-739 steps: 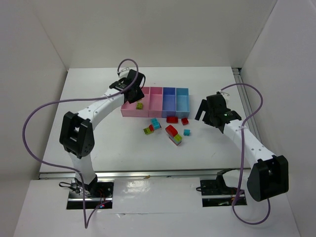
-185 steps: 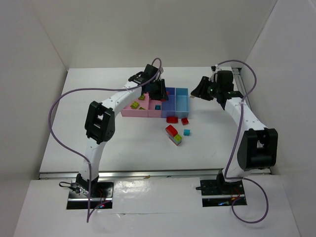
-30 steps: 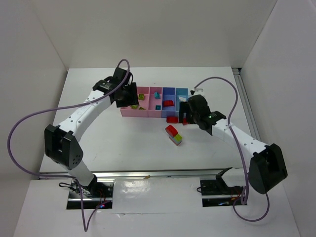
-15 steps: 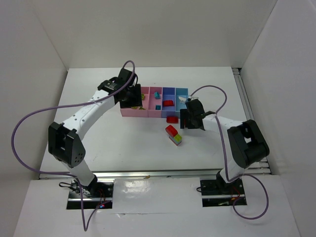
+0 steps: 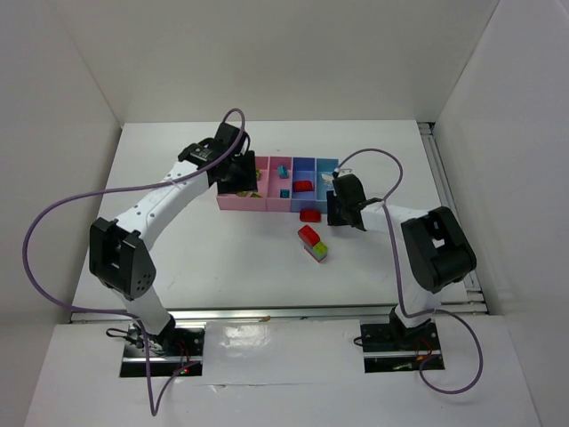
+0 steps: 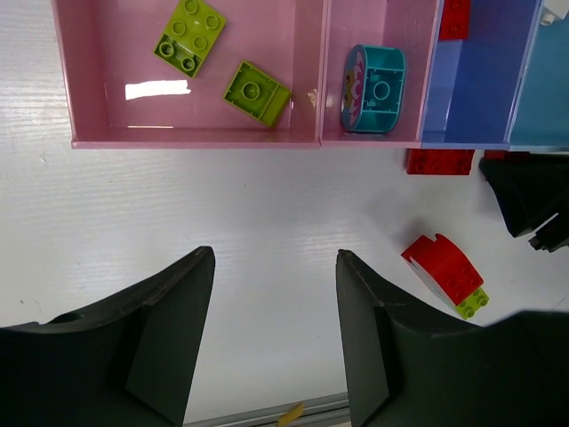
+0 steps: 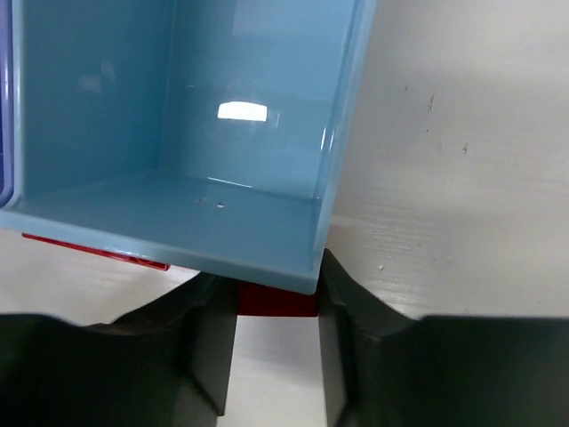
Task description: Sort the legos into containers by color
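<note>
My right gripper holds the small red lego and will lift up from the table next. Then it will carry the lego outward over the periwinkle bin [image 5: 303, 184], where a red one already sits.
The containers are a row of joined bins: wide pink [image 5: 233, 201], narrow pink [image 5: 276, 201], periwinkle [image 5: 304, 197] and light blue [image 7: 249, 98]. Lime legos [image 6: 188, 36] [image 6: 256, 92] lie in the wide pink bin and two cyan pieces [image 6: 373, 76] in the narrow pink one. A red one [image 6: 454, 18] sits in the periwinkle bin. My right gripper [image 7: 271, 313] is shut on a small red lego [image 7: 277, 299] on the table, tight against the light blue bin's front wall. My left gripper [image 6: 274, 258] hangs open and empty over the table in front of the pink bins.
A flat red brick [image 5: 310, 214] lies on the table just before the periwinkle bin. A red block joined to a lime brick [image 5: 313, 241] lies nearer the arms. White walls enclose the table on three sides.
My right gripper's jaws have closed onto the small red lego by the light blue bin. The left arm has shifted slightly right, still open.
</note>
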{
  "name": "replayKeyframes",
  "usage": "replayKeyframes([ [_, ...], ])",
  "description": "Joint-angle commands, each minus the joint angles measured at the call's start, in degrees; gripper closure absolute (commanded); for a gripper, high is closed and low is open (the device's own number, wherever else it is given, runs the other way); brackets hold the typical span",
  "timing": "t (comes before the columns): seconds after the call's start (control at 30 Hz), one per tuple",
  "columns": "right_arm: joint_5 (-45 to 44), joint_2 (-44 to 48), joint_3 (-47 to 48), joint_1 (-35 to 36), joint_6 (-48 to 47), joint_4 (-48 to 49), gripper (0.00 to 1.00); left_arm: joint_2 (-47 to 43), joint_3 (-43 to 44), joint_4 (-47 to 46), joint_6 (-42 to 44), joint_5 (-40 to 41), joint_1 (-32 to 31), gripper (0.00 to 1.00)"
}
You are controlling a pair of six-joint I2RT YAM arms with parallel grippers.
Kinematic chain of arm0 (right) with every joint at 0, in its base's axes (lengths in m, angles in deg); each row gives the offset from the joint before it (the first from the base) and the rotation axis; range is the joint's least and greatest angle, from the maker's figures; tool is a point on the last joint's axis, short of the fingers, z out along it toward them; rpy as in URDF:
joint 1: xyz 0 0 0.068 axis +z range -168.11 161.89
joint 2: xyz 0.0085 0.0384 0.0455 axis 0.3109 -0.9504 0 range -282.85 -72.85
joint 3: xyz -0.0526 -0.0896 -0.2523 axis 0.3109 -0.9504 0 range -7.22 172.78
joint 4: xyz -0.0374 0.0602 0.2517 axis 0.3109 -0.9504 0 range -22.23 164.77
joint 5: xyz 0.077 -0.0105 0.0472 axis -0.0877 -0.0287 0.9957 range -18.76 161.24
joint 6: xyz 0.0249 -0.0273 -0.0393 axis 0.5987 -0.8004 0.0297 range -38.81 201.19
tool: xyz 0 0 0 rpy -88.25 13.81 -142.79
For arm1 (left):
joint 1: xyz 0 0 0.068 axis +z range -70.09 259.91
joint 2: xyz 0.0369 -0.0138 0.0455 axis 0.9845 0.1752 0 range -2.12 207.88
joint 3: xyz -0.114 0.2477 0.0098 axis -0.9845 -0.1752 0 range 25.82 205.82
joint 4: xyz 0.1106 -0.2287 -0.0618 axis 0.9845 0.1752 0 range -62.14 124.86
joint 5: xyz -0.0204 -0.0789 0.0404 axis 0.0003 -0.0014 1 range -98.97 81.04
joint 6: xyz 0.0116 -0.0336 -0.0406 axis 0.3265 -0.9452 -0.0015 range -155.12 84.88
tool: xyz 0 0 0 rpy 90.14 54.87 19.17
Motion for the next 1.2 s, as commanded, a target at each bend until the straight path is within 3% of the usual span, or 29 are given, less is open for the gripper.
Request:
replayKeyframes([
  [0.0,0.08,2.74,0.00,0.50,0.05,-0.87,0.70,0.37,2.58,-0.94,0.73,0.59,-0.79,0.32],
  [0.3,-1.67,20.83,0.95,1.55,1.99,-10.90,0.75,3.44,4.69,-0.94,1.35,-0.11,-0.79,0.32],
  [0.4,0.34,20.86,5.85,1.56,1.46,-11.43,0.75,3.97,5.74,-0.94,1.35,0.50,-0.79,0.32],
  [0.77,5.71,-3.12,28.89,3.40,-2.23,-6.87,0.75,0.81,3.46,0.11,0.73,2.70,-0.79,0.32],
  [0.9,7.29,-9.19,33.38,3.40,-2.23,-6.86,0.67,-0.60,2.75,0.11,0.73,3.23,-0.79,0.32],
  [0.97,7.29,-10.43,35.31,3.40,-2.23,-6.86,0.49,-0.60,2.23,0.11,0.73,3.23,-0.79,0.32],
  [1.07,5.11,-10.96,36.72,3.40,-1.00,-7.91,0.35,-0.60,2.23,0.11,0.73,3.23,-0.79,0.32],
  [1.17,3.86,-7.46,34.89,3.40,-1.00,-8.44,0.35,-0.60,2.23,0.11,0.73,2.70,-0.79,0.32],
])
